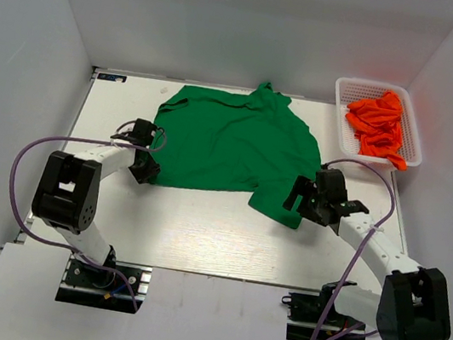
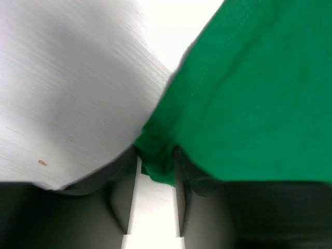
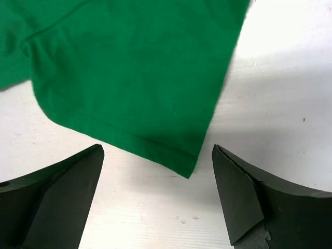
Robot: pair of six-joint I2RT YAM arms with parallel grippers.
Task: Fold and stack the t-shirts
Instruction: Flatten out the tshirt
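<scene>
The green hem corner (image 1: 294, 221) (image 3: 185, 164) lies flat between the wide-open fingers, so my right gripper needs to go down and slightly back over it next, to close on it.
A green t-shirt (image 1: 231, 141) lies spread and rumpled across the middle of the white table (image 1: 199, 235). My left gripper (image 1: 148, 166) is at the shirt's near-left corner. In the left wrist view its fingers (image 2: 182, 181) pinch the bunched green corner (image 2: 155, 161) between them. My right gripper (image 1: 295, 200) is at the shirt's near-right corner. In the right wrist view the right gripper (image 3: 158, 155) is open, and the green hem corner (image 3: 176, 161) lies on the table just ahead of its wide-apart fingers. Several orange t-shirts (image 1: 377, 125) are piled in a basket.
The white mesh basket (image 1: 373, 84) stands on the table, in its back right corner. White walls enclose the table on three sides. Purple cables loop from both arms near their bases.
</scene>
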